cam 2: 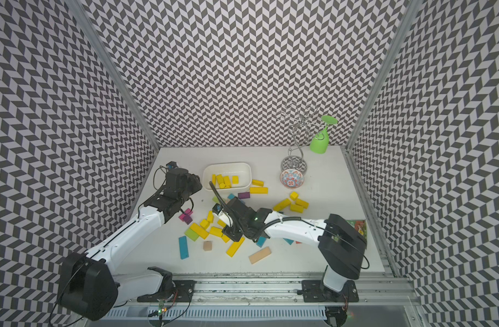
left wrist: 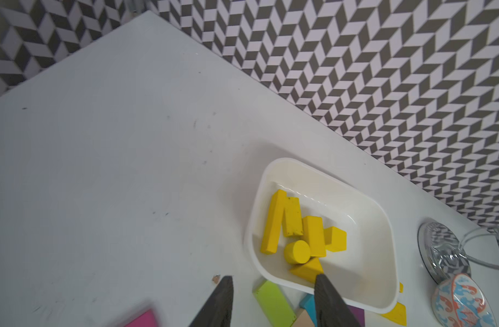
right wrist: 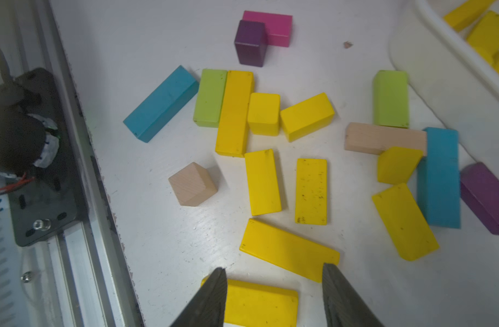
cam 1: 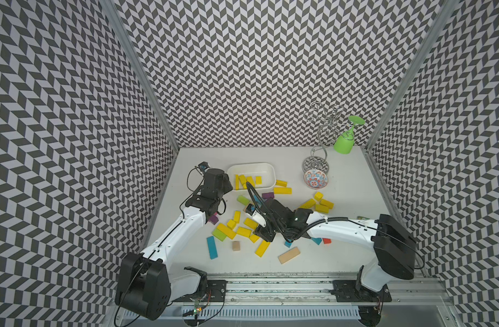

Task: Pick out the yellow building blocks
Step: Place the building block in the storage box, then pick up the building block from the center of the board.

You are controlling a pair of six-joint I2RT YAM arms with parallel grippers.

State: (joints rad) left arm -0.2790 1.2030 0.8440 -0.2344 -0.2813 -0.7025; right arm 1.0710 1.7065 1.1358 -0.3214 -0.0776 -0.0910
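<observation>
My right gripper moves down past the long yellow block next, onto the yellow block nearest the wooden cube (cam 1: 244,231) (right wrist: 263,182), since that block lies below and beyond the gripper's fingers.
Several yellow building blocks (cam 1: 246,181) lie in the white tray (cam 1: 268,167); among them the left wrist view shows a cylinder (left wrist: 297,252) and a wedge (left wrist: 306,271). More yellow blocks are scattered mid-table (cam 1: 227,230), by the tray (cam 1: 282,190) and at the right (cam 1: 323,205). My left gripper (left wrist: 273,279) is open and empty, over the tray's near corner (left wrist: 259,266). My right gripper (right wrist: 274,269) hangs open over the middle cluster. A flat yellow block (right wrist: 259,305) lies on the table between its fingers, and a long yellow one (right wrist: 288,250) lies just beyond.
Lime-green (cam 1: 219,234), teal (cam 1: 212,247), purple (cam 1: 267,195) and pale wooden (cam 1: 289,254) blocks are mixed in with the yellow ones. A patterned bowl (cam 1: 315,179) and a wire rack holding a green glass (cam 1: 347,138) stand at the back right. Patterned walls close three sides.
</observation>
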